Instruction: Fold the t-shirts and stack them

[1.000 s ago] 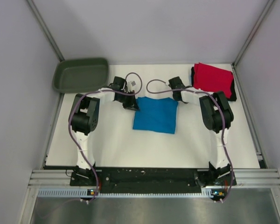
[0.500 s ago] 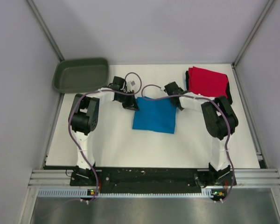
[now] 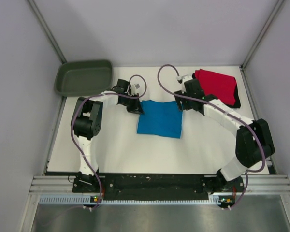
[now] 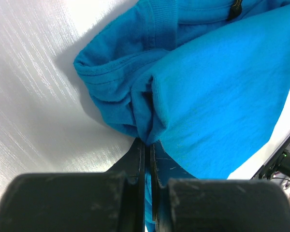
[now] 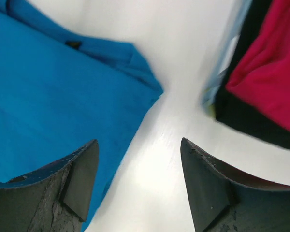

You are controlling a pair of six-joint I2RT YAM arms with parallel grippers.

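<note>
My right gripper turns, moves back and lowers onto the shirt's edge near its far corner (image 3: 181,116) (image 5: 134,133) next, since my left gripper already pinches the opposite edge.
A folded turquoise-blue t-shirt (image 3: 160,118) lies flat mid-table. My left gripper (image 3: 135,107) sits at its far left corner, shut on a bunched fold of the blue cloth (image 4: 217,87); the jaws (image 4: 146,142) pinch fabric between them. My right gripper (image 3: 182,105) hovers open by the shirt's far right corner, with nothing between its fingers (image 5: 137,141), only bare table. The blue shirt (image 5: 48,106) is on its left. On its right is a stack with a red t-shirt (image 5: 270,82) on a black one (image 5: 241,116). That stack (image 3: 217,84) lies at the far right.
A dark olive-green tub (image 3: 84,77) stands at the far left corner, overhanging the table edge. Grey walls close in both sides and the back. The right arm's elbow (image 3: 253,145) reaches out near the right wall.
My right gripper has opened and come off the blue shirt's far right corner. Its elbow has swung out to the near right. The left gripper has stayed shut in place.
</note>
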